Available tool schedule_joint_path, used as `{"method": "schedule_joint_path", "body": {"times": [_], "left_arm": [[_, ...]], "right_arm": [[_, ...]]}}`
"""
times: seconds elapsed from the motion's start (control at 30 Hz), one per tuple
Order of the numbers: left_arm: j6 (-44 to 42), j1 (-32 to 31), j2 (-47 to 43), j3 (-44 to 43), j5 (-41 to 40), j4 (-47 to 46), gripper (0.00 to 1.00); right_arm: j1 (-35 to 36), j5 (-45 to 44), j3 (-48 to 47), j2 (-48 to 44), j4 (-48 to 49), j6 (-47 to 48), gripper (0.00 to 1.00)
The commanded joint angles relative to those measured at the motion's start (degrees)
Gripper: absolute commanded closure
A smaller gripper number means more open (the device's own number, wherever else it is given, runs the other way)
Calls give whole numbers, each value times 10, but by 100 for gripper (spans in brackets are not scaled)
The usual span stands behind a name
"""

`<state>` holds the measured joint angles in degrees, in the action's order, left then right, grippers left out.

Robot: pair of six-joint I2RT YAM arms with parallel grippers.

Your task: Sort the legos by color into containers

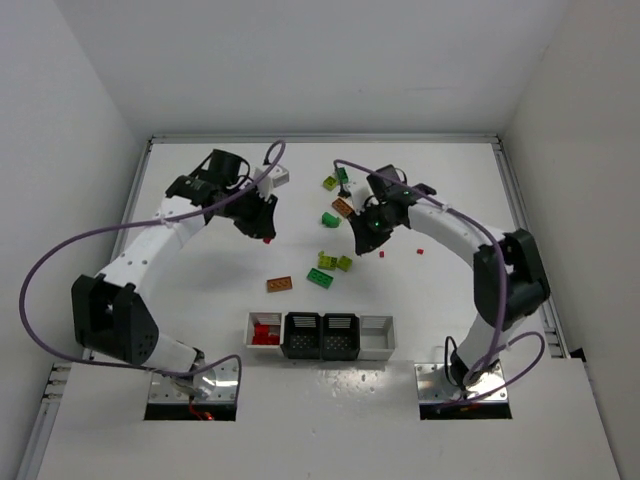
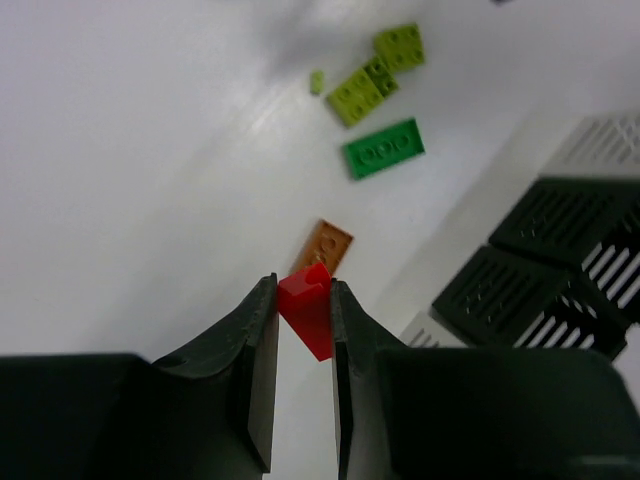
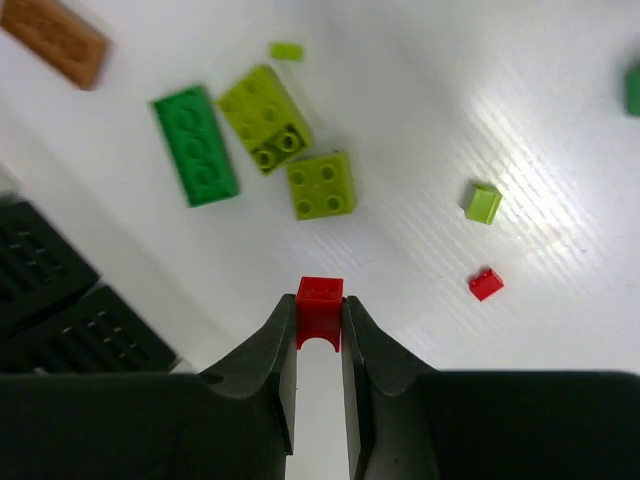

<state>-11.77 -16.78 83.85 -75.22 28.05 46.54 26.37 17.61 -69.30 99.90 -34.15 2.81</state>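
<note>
I will next pull my left gripper back toward my base, over the white bin (image 1: pixel 254 322) that holds red bricks, and let go of the matching red brick.
My left gripper (image 1: pixel 266 233) is shut on a red brick (image 2: pixel 308 308) and holds it above the table, left of the loose legos. My right gripper (image 1: pixel 370 240) is shut on a small red brick (image 3: pixel 320 300), just right of the same cluster. The four joined bins (image 1: pixel 378 340) stand at the near middle. The left white bin (image 1: pixel 254 322) holds red bricks (image 1: pixel 266 336). The two black bins (image 1: pixel 302 335) show in both wrist views (image 2: pixel 545 270) (image 3: pixel 50 290). A tiny red brick (image 3: pixel 486 284) lies on the table (image 1: pixel 420 250).
A brown-orange brick (image 1: pixel 279 284), a green brick (image 1: pixel 320 278) and yellow-green bricks (image 1: pixel 336 262) lie between the grippers and the bins. More bricks lie farther back: green (image 1: pixel 330 219), brown-orange (image 1: pixel 342 207), yellow-green (image 1: pixel 329 183). A small yellow-green piece (image 3: pixel 483 203) lies apart.
</note>
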Motion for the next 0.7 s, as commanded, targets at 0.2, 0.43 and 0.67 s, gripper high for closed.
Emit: {"method": "schedule_joint_path", "body": {"times": [0.2, 0.43, 0.67], "left_arm": [[-177, 0, -120, 96, 58, 160, 91], [-213, -47, -164, 82, 50, 207, 91], [-287, -96, -192, 82, 62, 248, 91]], "right_arm": [[9, 98, -78, -102, -57, 19, 94], [9, 139, -110, -95, -42, -10, 94], [9, 139, -116, -90, -36, -20, 94]]}}
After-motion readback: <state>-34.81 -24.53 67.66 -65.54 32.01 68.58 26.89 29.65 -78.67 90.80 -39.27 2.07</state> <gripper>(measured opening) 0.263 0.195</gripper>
